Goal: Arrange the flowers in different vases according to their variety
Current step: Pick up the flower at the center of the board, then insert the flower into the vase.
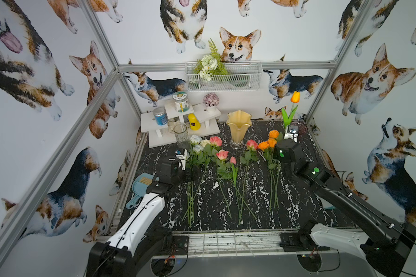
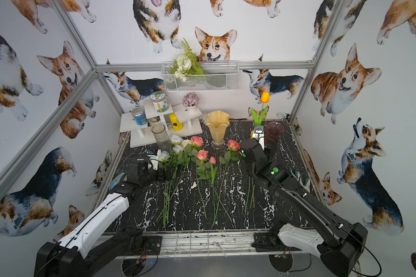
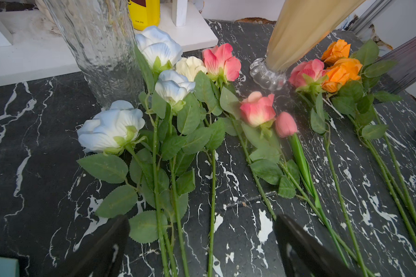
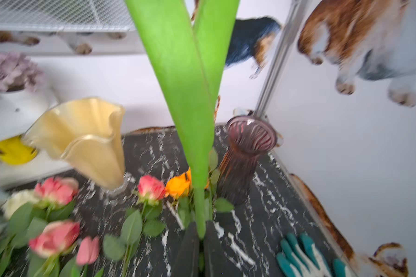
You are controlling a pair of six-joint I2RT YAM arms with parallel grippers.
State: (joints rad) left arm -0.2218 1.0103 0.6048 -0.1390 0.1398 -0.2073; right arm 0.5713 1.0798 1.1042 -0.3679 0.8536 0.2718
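Observation:
The tulip is still beside the dark purple vase. My right gripper lifts above the vase's opening (image 2: 275,127) (image 4: 252,134) next, then the tulip's stem goes down inside and I release it.
My right gripper (image 4: 201,230) is shut on the green stem of an orange tulip (image 1: 295,97), holding it upright beside the dark purple ribbed vase (image 4: 245,156) at the back right. My left gripper (image 3: 202,220) is open, its fingers (image 3: 120,230) straddling the stems of the white roses (image 3: 111,127) without touching them. Pink roses (image 3: 257,110), a pink tulip (image 3: 285,124) and orange roses (image 3: 341,72) lie flat on the black marble table. The clear glass vase (image 1: 181,135) and the creamy-yellow vase (image 1: 238,127) stand empty behind the flower heads.
A white stepped shelf (image 1: 154,124) at the back left carries jars, a yellow bottle (image 1: 193,121) and a small purple potted flower (image 1: 211,100). A wire basket (image 1: 250,76) with a fern bouquet hangs on the back wall. A blue dustpan (image 1: 139,187) lies at the left, a green glove (image 4: 303,256) at the right.

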